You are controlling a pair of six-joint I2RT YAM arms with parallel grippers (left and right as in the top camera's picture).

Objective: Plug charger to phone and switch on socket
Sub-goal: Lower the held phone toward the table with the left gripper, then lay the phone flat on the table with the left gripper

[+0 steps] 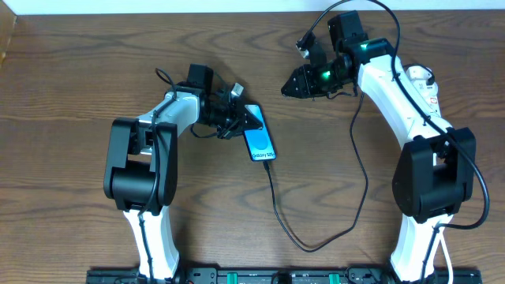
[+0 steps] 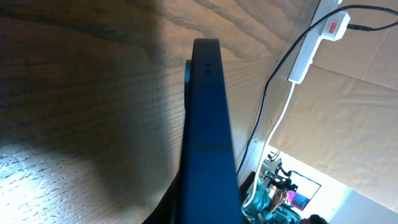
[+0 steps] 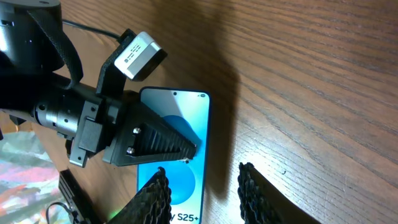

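Observation:
The phone [image 1: 259, 143] is raised over its shadow, so my left gripper will go down toward the shadowed wood below it and release the phone there.
The phone [image 1: 259, 143], with its blue screen lit, is a little left of the table's middle. My left gripper [image 1: 239, 117] is shut on its far end, and one finger [image 3: 166, 140] lies across the screen. In the right wrist view the phone [image 3: 185, 186] casts a shadow on the wood to its right. In the left wrist view it [image 2: 205, 137] shows edge-on. The charger, a thin black cable [image 1: 278, 207], meets the phone's near end, loops along the front and runs up to the socket [image 1: 424, 79] at the right. My right gripper [image 1: 289, 87] hovers open and empty beyond the phone's far end, with its fingertips [image 3: 204, 169] apart above bare wood to the right of the phone.
The white power strip [image 2: 310, 45] with a red mark lies at the far right, partly behind my right arm [image 1: 394, 87]. Its white cord [image 2: 287, 109] trails off beside the black cable [image 2: 273, 71]. Bare wood lies between and in front of the arms.

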